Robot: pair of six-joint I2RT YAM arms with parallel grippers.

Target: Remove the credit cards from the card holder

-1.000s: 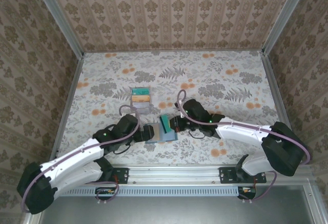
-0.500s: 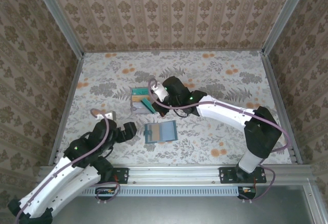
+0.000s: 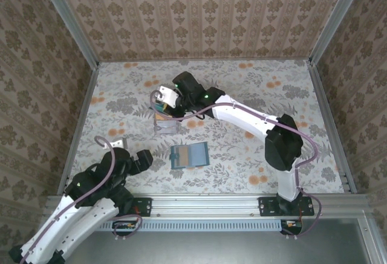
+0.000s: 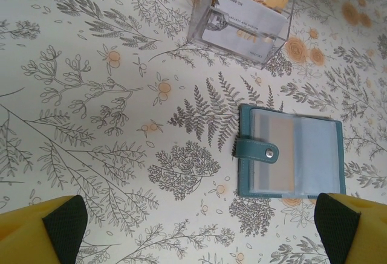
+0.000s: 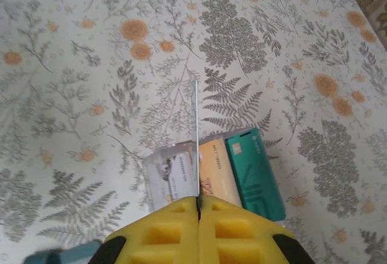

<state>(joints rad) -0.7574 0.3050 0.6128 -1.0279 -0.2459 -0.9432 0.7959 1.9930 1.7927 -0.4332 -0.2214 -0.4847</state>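
Observation:
Next, my right gripper lowers to the teal-green card's end (image 5: 250, 166) of the clear tray below and releases the credit card (image 5: 196, 137) where others already lie.
The card holder (image 3: 189, 154) lies open and flat on the table, dark teal with a snap tab; its blue-grey sleeves (image 4: 290, 158) look empty. My right gripper (image 5: 198, 206) is shut on a thin credit card (image 5: 196, 137) seen edge-on, held upright just over a clear tray (image 3: 166, 120). In that tray lie a teal-green card (image 5: 254, 170), an orange-yellow card (image 5: 214, 170) and a white card (image 5: 175, 176). My left gripper (image 4: 199, 240) is open and holds nothing, hanging above the table left of the holder, near the front left (image 3: 147, 157).
The clear tray (image 4: 242, 16) stands a little beyond the holder, left of the table's middle. A metal frame and patterned walls (image 3: 78, 113) close in the table on three sides. Flowered tablecloth (image 3: 272, 95) stretches bare to the right and back.
My right gripper has carried the card from the holder back and left to above the tray. My left arm has risen from beside the holder and pulled back to the front left.

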